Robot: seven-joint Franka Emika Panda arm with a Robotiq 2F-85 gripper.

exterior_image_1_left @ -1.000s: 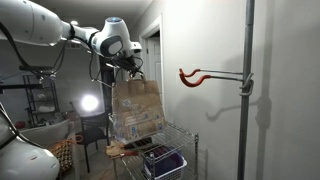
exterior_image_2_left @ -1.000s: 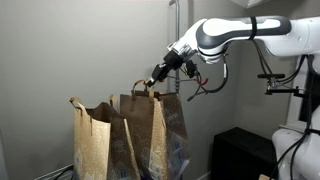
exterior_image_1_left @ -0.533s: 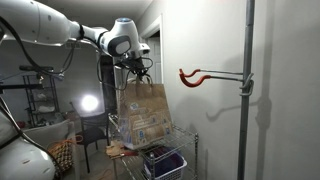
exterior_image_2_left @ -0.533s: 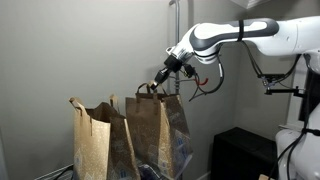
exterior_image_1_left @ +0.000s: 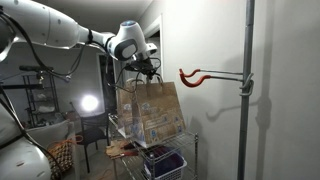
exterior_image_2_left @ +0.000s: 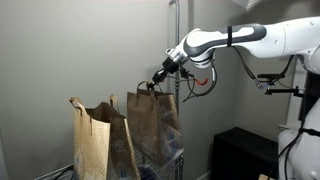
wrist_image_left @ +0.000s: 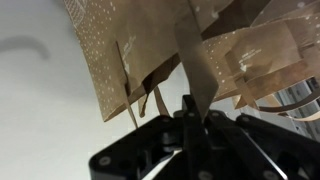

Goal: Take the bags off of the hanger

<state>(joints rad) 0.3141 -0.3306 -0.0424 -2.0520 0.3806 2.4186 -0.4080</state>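
Observation:
My gripper stays almost still over the wire rack (exterior_image_1_left: 160, 152) next and opens to release the brown dotted bag (exterior_image_1_left: 150, 112), as it already hangs there, clear of the hanger.
My gripper (exterior_image_1_left: 147, 71) is shut on the flat paper handle of a brown dotted bag (exterior_image_1_left: 150, 112), which hangs from it above the wire rack. In an exterior view the gripper (exterior_image_2_left: 159, 81) holds this bag (exterior_image_2_left: 152, 128) by its top, and a second brown bag (exterior_image_2_left: 92, 140) stands upright beside it. In the wrist view the fingers (wrist_image_left: 195, 108) pinch a paper handle strip, with the bags (wrist_image_left: 120, 45) spread beyond them. The hanger (exterior_image_1_left: 196, 77), a grey rod with a red hook end, juts from the grey pole (exterior_image_1_left: 246, 60) and is bare, a short way from the held bag.
A wire shelf rack (exterior_image_1_left: 172, 152) stands under the bag and holds a white basket (exterior_image_1_left: 163, 160). A bright lamp (exterior_image_1_left: 89, 103) and a dark chair are behind. A black box (exterior_image_2_left: 240, 150) sits on the floor. The wall is close behind the bags.
My gripper has carried the held bag sideways toward the red hook end of the hanger. The bag has swung and turned a little. The second bag has not moved.

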